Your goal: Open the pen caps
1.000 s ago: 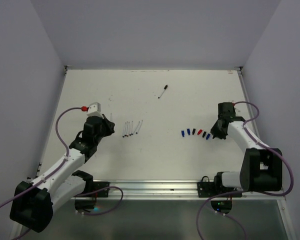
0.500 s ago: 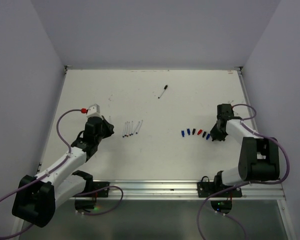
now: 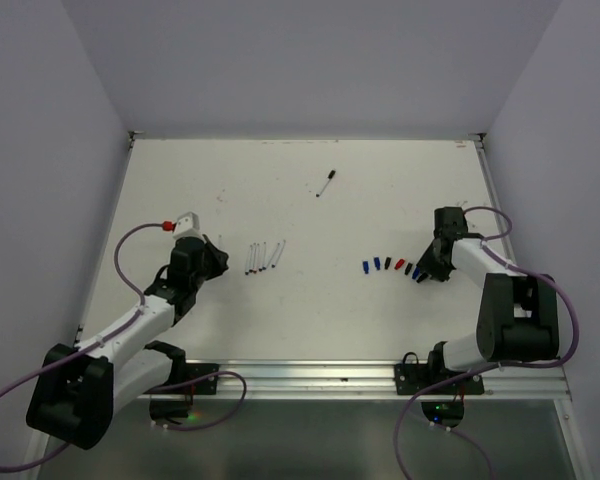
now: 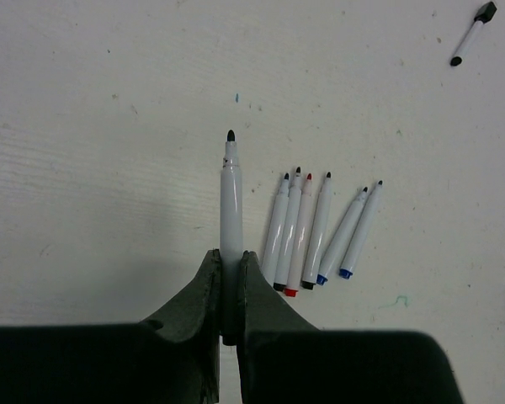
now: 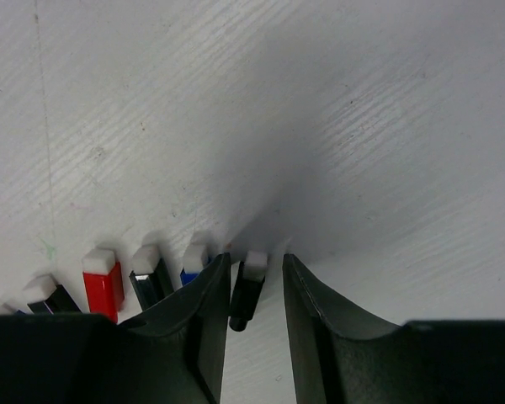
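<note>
My left gripper moves the white pen toward the row of uncapped pens next, then lowers it to the table beside those pens.
My left gripper (image 4: pixel 231 261) is shut on the barrel of an uncapped white pen (image 4: pixel 231 198), black tip pointing away, well above the table. Several more uncapped pens (image 4: pixel 316 231) lie side by side to its right, also seen in the top view as the pens (image 3: pixel 265 257). The pen caps (image 3: pixel 390 266) lie in a row of blue, black and red at mid-right. My right gripper (image 5: pixel 254 257) sits at the row's right end, jaws open around a black cap (image 5: pixel 246 301) lying on the table. A red cap (image 5: pixel 102 284), a black cap (image 5: pixel 151 278) and a blue cap (image 5: pixel 194 259) lie to its left.
One capped pen (image 3: pixel 326 182) with a black cap lies alone far back at the centre, shown at top right as the capped pen (image 4: pixel 473 34) in the left wrist view. The white table (image 3: pixel 310 320) ends in a metal rail at the near edge.
The right jaws have spread apart, releasing the black cap at the right end of the row. The left gripper has drawn slightly nearer and left with the pen.
</note>
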Tool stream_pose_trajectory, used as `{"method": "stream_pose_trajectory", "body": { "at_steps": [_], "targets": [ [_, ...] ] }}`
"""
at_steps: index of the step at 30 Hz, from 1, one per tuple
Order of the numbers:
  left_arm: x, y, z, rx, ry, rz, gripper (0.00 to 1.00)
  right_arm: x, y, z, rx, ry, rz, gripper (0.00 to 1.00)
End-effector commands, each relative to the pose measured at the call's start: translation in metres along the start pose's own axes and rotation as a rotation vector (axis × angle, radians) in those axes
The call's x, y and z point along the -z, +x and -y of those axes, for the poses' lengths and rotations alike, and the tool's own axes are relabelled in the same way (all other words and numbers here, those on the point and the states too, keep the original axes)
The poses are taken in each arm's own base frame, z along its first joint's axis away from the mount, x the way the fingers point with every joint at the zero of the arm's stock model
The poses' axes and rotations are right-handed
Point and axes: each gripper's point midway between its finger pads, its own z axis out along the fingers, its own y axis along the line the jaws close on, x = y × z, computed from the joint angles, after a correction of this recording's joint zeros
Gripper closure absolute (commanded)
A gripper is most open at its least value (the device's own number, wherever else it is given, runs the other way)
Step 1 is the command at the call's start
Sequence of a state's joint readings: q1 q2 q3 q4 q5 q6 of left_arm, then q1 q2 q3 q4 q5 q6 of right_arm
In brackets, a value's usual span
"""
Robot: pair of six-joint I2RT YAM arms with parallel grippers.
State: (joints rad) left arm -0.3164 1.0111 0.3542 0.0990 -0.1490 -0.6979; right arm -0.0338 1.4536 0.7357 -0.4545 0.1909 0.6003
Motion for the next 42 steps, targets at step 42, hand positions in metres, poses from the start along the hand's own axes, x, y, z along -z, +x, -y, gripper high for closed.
{"method": "stream_pose_trajectory", "body": {
  "at_steps": [42],
  "targets": [
    [-0.019, 0.041, 0.02, 0.05, 0.196, -0.101, 0.68, 0.026, -0.088, -0.35, 0.368, -0.607, 0.245, 0.5]
  ]
}}
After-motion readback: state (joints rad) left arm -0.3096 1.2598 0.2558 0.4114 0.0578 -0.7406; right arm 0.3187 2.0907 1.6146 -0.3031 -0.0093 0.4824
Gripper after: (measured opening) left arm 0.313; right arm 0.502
